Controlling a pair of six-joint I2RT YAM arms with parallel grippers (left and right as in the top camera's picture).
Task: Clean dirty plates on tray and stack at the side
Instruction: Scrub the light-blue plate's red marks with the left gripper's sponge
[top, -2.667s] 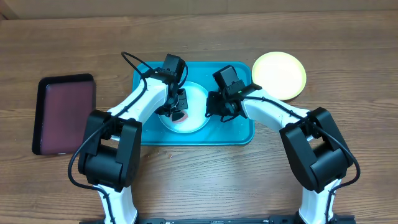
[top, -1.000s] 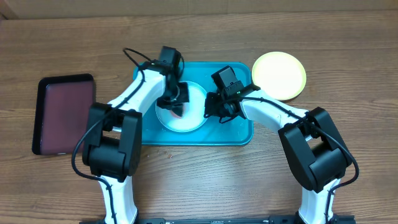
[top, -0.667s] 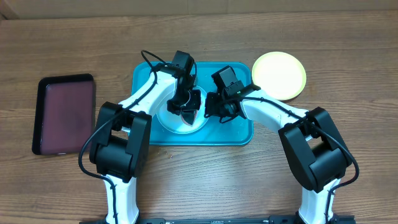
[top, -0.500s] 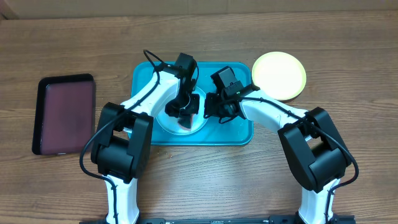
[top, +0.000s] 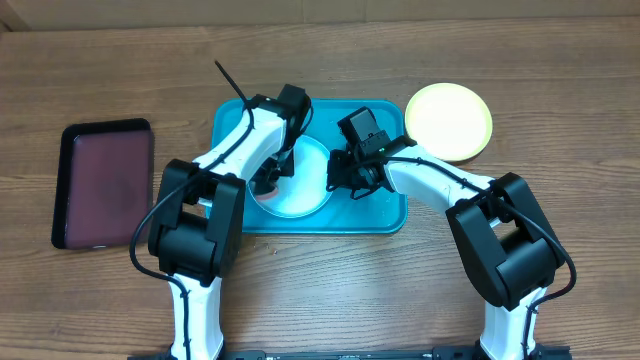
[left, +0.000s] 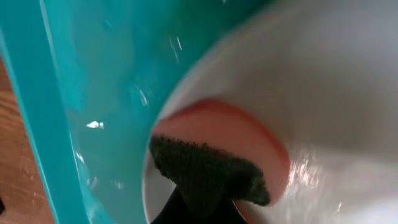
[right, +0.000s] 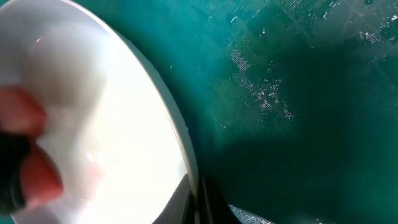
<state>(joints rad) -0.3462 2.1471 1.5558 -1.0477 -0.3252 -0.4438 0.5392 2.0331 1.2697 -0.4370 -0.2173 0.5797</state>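
The maroon tray (top: 112, 186) is to my left gripper's left in the overhead view, so I next lift it, swing over and lower to release the sponge.
A white plate (top: 305, 195) lies in the turquoise tray (top: 388, 208), left of its middle. My left gripper (top: 272, 180) is shut on a sponge (left: 208, 177) with a dark scrub pad and a salmon-red body. It presses the sponge on the plate's left part (left: 323, 93), close to the tray wall (left: 93, 74). My right gripper (top: 338, 180) is shut on the plate's right rim, one finger on each side of it (right: 198, 202). The plate (right: 93, 93) looks mostly white here. A pale yellow-green plate (top: 449, 120) rests on the table just right of the tray.
A dark maroon tray (top: 103, 183) with a black rim lies on the wooden table at the far left. Both arms reach in over the turquoise tray from the front. Wet film glistens on the tray floor (right: 298, 93).
My left gripper has swept the sponge across the white plate, first toward the right, then back to the plate's left side. The right gripper has kept hold of the rim.
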